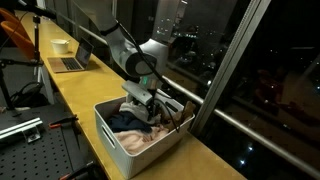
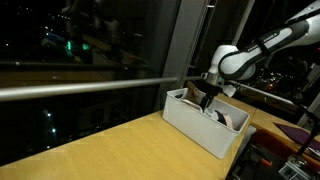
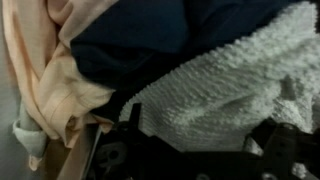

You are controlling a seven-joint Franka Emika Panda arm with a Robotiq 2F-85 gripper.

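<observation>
My gripper lowers its open fingers deeper into the bin onto the white towel (image 3: 225,75) beside the navy cloth next, since the towel is already between them.
My gripper (image 1: 141,100) reaches down into a white rectangular bin (image 1: 112,138) full of clothes on a wooden counter; it also shows in an exterior view (image 2: 207,99). In the wrist view the jaws (image 3: 200,125) are open and wide apart, right over a white nubby towel (image 3: 225,75) that lies between the fingertips. A navy cloth (image 3: 140,40) lies behind the towel and a peach garment (image 3: 40,65) to the left. In an exterior view the navy cloth (image 1: 127,121) and the peach garment (image 1: 140,140) show in the bin.
The bin (image 2: 195,127) stands close to a large dark window with a metal rail (image 2: 80,87). Farther along the counter are a laptop (image 1: 72,60) and a white cup (image 1: 61,45). An orange chair (image 1: 14,36) stands behind.
</observation>
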